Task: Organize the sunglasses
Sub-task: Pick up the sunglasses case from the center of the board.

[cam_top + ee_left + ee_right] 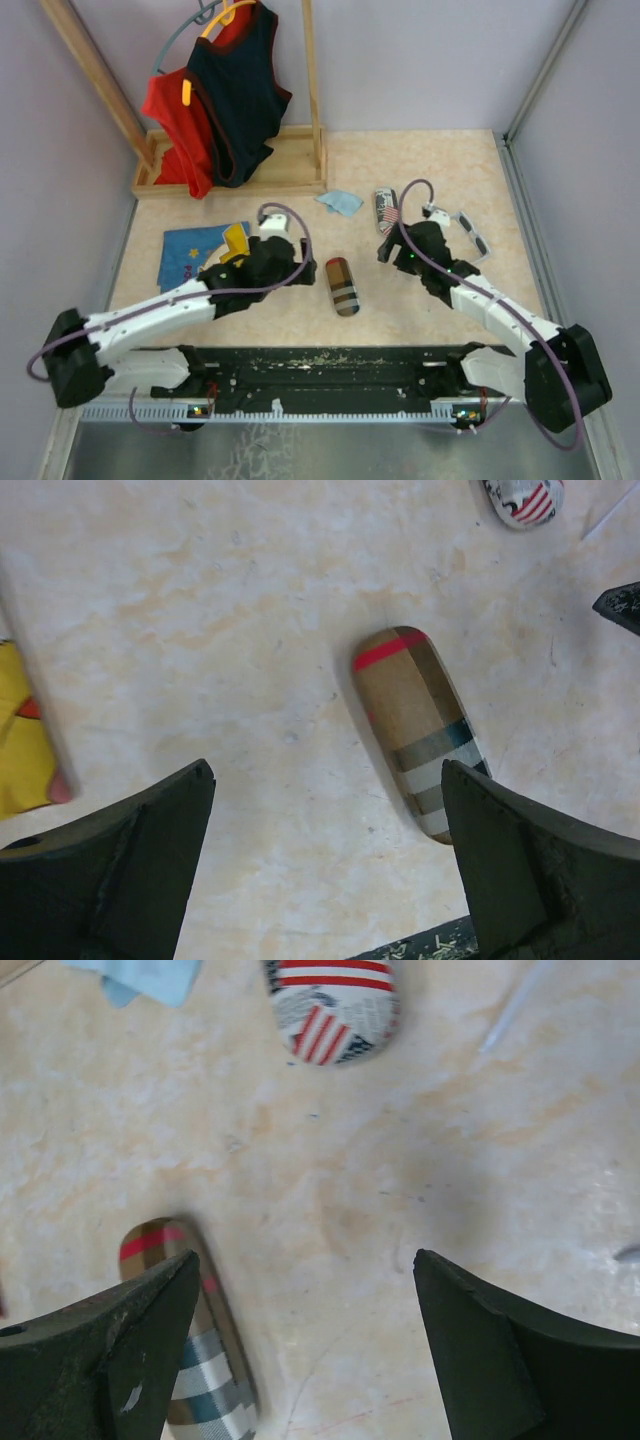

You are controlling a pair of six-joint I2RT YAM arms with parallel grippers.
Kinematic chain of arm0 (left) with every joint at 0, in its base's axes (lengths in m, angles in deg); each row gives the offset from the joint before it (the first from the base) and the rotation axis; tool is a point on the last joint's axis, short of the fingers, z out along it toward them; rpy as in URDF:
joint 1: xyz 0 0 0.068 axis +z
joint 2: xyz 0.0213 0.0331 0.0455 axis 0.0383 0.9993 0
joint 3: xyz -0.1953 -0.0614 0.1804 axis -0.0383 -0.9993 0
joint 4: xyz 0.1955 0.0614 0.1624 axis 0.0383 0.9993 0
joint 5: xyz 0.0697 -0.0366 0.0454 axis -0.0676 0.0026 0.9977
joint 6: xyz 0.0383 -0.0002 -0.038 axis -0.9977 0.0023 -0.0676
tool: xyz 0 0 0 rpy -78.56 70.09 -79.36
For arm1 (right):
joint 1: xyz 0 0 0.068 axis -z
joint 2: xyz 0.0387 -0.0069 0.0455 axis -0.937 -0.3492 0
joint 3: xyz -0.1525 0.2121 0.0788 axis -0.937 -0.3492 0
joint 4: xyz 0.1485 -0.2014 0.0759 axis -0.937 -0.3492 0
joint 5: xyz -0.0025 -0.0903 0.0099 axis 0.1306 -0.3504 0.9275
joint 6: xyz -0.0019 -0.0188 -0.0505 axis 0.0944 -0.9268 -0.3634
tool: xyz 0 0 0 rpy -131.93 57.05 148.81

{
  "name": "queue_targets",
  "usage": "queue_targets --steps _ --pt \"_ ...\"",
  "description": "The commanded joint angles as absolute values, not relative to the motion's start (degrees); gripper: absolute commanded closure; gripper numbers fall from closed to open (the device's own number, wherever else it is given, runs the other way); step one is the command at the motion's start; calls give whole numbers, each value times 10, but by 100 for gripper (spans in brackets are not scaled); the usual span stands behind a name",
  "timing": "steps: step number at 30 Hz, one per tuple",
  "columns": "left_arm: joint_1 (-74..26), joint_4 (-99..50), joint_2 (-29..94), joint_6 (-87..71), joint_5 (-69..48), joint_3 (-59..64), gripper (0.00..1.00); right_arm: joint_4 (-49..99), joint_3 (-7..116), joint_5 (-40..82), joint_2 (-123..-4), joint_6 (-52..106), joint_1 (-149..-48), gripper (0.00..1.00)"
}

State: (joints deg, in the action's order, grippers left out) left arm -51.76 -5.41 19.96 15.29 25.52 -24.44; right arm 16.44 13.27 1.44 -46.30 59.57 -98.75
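Observation:
My left gripper moves over the plaid case point(342, 286) next, then lowers my fingers on either side of the case, along its long sides.
A white-grey pair of sunglasses point(471, 232) lies on the table at the right, just beyond my right arm. One of its thin arms shows as a pale streak point(514, 1012) in the right wrist view. My left gripper point(303, 262) hovers open left of the plaid case point(342, 286), with bare table between its fingers point(325, 785). My right gripper point(392, 252) is open as well, above bare table between the plaid case point(200, 1360) and the flag-print case point(335, 1005). Neither gripper holds anything point(305, 1270).
The flag-print case point(386, 210) lies behind the right gripper, with a light-blue cloth point(340, 203) to its left. A blue and yellow cloth point(200, 250) lies at the left. A wooden clothes rack point(235, 175) with red and navy shirts stands at the back.

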Motion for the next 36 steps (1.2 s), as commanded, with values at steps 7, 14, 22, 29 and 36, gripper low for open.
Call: queue_targets --steps 7,14,22,29,36 --pt "-627 35 454 362 377 -61 0 214 23 112 -352 647 -893 13" --pt "-632 180 599 458 370 70 0 204 6 118 -312 645 -892 13" --pt "-635 197 670 471 355 113 0 204 -9 133 -298 634 -892 13" --pt "-636 204 698 468 350 139 0 202 -10 135 -293 623 -892 14" --pt "-636 206 719 465 349 154 5 201 -11 136 -295 613 -892 14"
